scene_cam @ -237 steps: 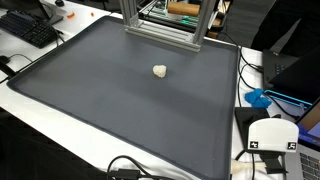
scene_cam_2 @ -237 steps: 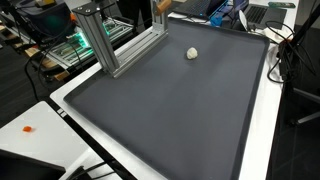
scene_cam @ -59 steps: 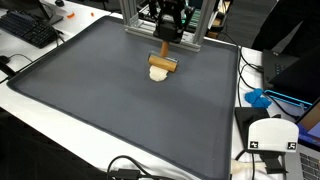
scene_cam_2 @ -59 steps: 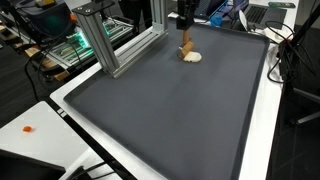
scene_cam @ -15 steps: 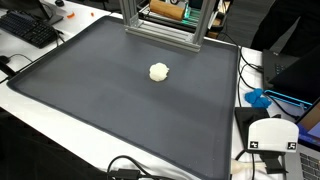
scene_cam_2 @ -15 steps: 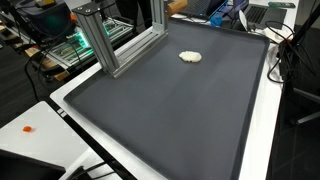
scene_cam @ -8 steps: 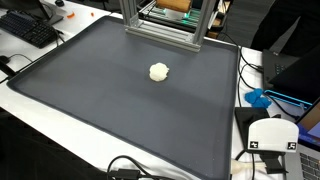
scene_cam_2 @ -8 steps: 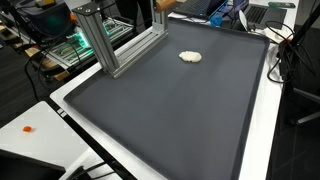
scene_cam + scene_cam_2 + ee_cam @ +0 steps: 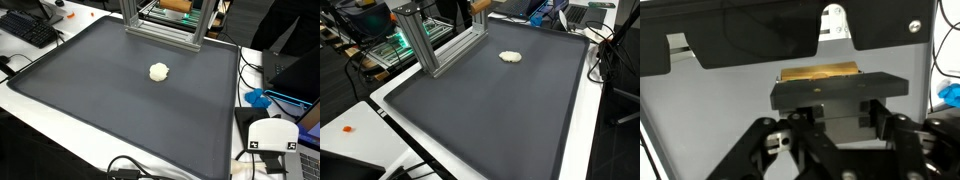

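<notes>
I will slide my gripper over to the gap between the black plates next and release the dark block, since that gap lies toward the wrist view's top from it.
A pale dough lump (image 9: 159,71) lies pressed flat on the dark grey mat (image 9: 100,100); it is also in the exterior view from the mat's near corner (image 9: 510,57). In the wrist view my gripper (image 9: 825,108) is shut on a dark block with a wooden part (image 9: 820,74) on its far side. In both exterior views only a bit of that wooden tool (image 9: 176,5) (image 9: 480,5) shows at the top edge, behind the aluminium frame. It hangs well away from the dough. The arm itself is out of frame.
An aluminium frame (image 9: 160,25) (image 9: 425,40) stands on the mat's far edge. A keyboard (image 9: 30,28), a blue object (image 9: 258,98), a white device (image 9: 272,138) and cables (image 9: 125,168) lie around the mat. A small orange piece (image 9: 348,128) sits on the white table.
The wooden tool has visibly moved in the last second. About four seconds ago the wooden tool stood pressed on the dough; since then it has lifted away, and the once round lump is flatter.
</notes>
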{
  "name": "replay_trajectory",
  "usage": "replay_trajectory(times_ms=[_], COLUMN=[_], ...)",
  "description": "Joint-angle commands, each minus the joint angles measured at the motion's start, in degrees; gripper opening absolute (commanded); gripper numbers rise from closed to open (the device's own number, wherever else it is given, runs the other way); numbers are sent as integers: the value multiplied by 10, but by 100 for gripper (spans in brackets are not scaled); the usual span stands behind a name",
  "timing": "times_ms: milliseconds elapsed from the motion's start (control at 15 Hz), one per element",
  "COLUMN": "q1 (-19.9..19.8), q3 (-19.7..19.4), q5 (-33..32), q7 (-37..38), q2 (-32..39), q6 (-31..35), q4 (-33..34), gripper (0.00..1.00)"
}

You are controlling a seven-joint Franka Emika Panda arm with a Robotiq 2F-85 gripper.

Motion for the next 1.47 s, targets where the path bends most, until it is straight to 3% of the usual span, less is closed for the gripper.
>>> replay_trajectory(times_ms=[0,1400], q1=[-2,6], q3=[1,14], q5=[31,67], q7=[-16,-28], q2=[-26,-82], q6=[8,-11], q4=[-28,-105], gripper=[35,35])
